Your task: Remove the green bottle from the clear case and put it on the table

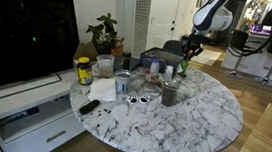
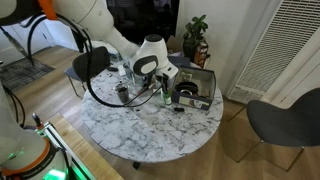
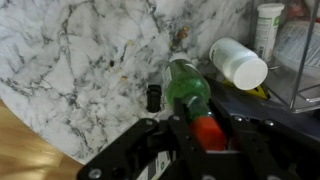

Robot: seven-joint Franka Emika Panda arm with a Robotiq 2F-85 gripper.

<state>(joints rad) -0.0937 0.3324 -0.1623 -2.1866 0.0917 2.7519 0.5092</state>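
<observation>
The green bottle is in my gripper. Next, I need to lower it onto the open marble point(image 1: 183, 77) point(image 3: 180, 66) beside the clear case and then let go of its neck.
My gripper point(image 3: 200, 125) is shut on the green bottle point(image 3: 186, 88), gripping it near its red cap. In the wrist view the bottle hangs over the white marble table point(image 3: 80, 60), just beside the clear case point(image 3: 298, 72). In both exterior views the gripper point(image 1: 187, 51) point(image 2: 165, 84) holds the green bottle point(image 1: 184, 64) point(image 2: 163, 93) a little above the table point(image 1: 186, 126) point(image 2: 150, 135), by the clear case point(image 1: 161, 58) point(image 2: 197, 90) at the table's far side. A white bottle point(image 3: 238, 63) stands upright at the case.
A small black cap-like object point(image 3: 154, 97) lies on the marble under the bottle. A yellow jar point(image 1: 83, 71), drinking glasses point(image 1: 169, 91), sunglasses point(image 1: 137, 99) and a black remote point(image 1: 90, 107) stand on the table. A TV point(image 1: 24, 35) on a white cabinet and a chair point(image 2: 285, 120) are nearby.
</observation>
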